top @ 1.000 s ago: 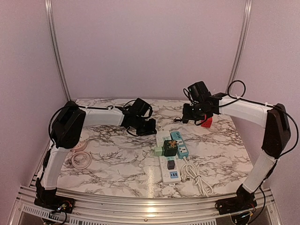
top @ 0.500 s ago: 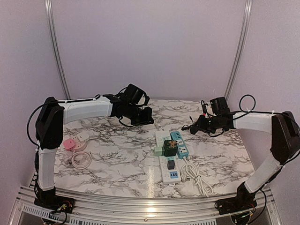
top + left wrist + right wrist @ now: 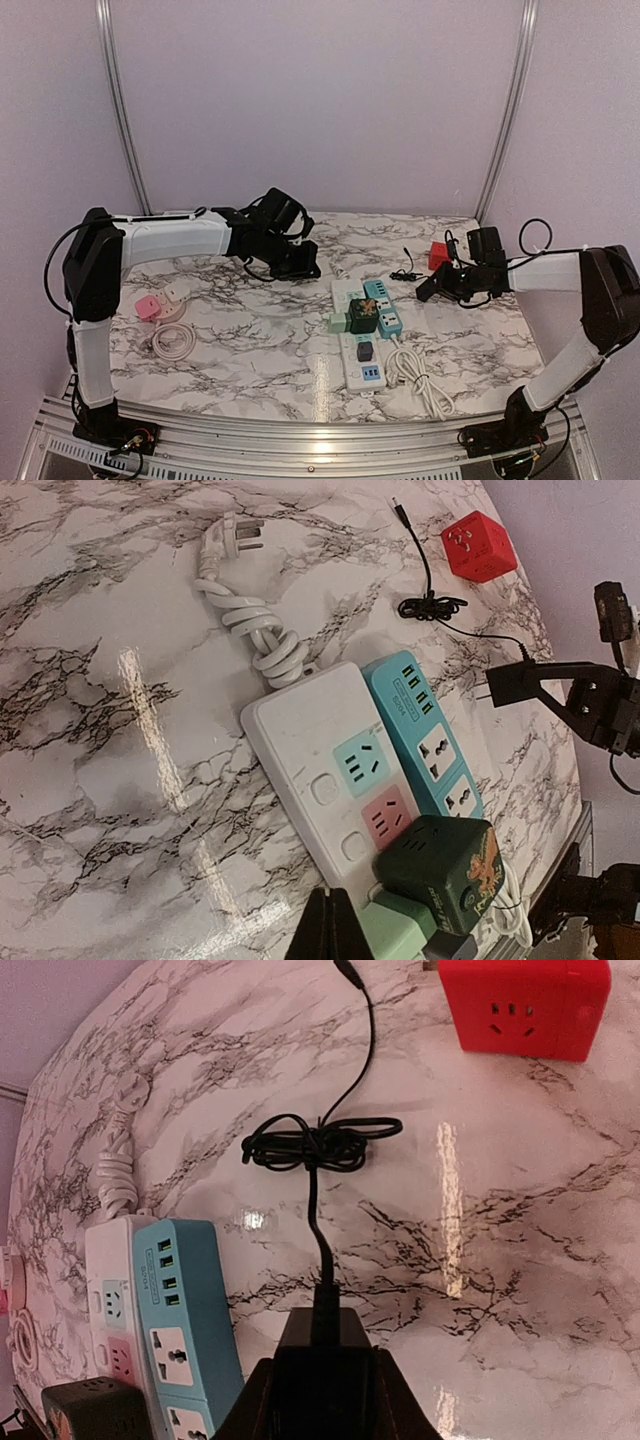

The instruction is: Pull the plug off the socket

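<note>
My right gripper lowers the black plug [image 3: 322, 1335] to the marble next and releases it, as the plug is already apart from the blue power strip.
My right gripper [image 3: 322, 1365] is shut on a black plug [image 3: 322, 1335] whose thin black cable [image 3: 318, 1146] runs coiled over the marble. In the top view this gripper [image 3: 428, 290] hangs low, to the right of the blue power strip [image 3: 384, 305] and apart from it. A white power strip [image 3: 356, 340] carries a small black adapter [image 3: 364, 351] and a dark green cube plug [image 3: 362, 317], also seen in the left wrist view [image 3: 440, 872]. My left gripper [image 3: 333, 925] is shut and empty, just left of the strips [image 3: 303, 266].
A red cube socket [image 3: 438, 255] lies at the back right. A coiled white cord [image 3: 415, 378] sits in front of the strips, with another white cord [image 3: 255, 630] behind them. A pink plug [image 3: 148, 306] and coiled cord [image 3: 172, 340] lie far left.
My right gripper has swung right and down to beside the blue strip, with the black cable trailing from it. My left arm has risen, the gripper staying near the strips.
</note>
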Motion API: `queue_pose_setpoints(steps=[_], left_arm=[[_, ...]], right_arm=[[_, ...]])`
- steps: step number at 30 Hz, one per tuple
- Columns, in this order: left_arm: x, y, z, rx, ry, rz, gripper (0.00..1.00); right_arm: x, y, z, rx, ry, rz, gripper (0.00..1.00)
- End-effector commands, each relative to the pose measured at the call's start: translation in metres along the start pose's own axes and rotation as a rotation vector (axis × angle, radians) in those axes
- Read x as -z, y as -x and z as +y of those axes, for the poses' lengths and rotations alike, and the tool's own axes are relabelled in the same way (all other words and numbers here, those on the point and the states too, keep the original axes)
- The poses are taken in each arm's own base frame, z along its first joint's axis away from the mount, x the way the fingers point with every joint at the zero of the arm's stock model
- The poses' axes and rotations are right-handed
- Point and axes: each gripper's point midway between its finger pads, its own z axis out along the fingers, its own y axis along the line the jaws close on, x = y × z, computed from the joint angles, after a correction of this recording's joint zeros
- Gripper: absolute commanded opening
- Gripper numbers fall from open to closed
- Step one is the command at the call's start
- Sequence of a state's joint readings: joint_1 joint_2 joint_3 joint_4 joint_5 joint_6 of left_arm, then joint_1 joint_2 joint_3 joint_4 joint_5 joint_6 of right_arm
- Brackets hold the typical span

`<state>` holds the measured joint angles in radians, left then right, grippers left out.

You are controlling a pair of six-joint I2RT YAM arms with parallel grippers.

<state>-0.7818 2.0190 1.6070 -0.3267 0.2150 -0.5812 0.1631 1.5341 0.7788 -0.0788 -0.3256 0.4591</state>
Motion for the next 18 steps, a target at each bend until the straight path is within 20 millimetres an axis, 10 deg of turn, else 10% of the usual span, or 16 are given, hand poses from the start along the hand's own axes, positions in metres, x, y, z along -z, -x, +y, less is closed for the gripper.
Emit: queue_pose_setpoints(steps=[1, 18], left_arm=[[0.016, -0.006, -0.01, -0.023, -0.017, 0.01, 0.0], [0.027, -0.012, -0.022, -0.046, -0.026, 0.001, 0.0]], right_arm=[[0.003, 0.009, 0.008, 0.022, 0.043, -0.037, 0.02], [0.0, -0.012, -0.007, -0.002, 0.019, -0.008, 0.11]])
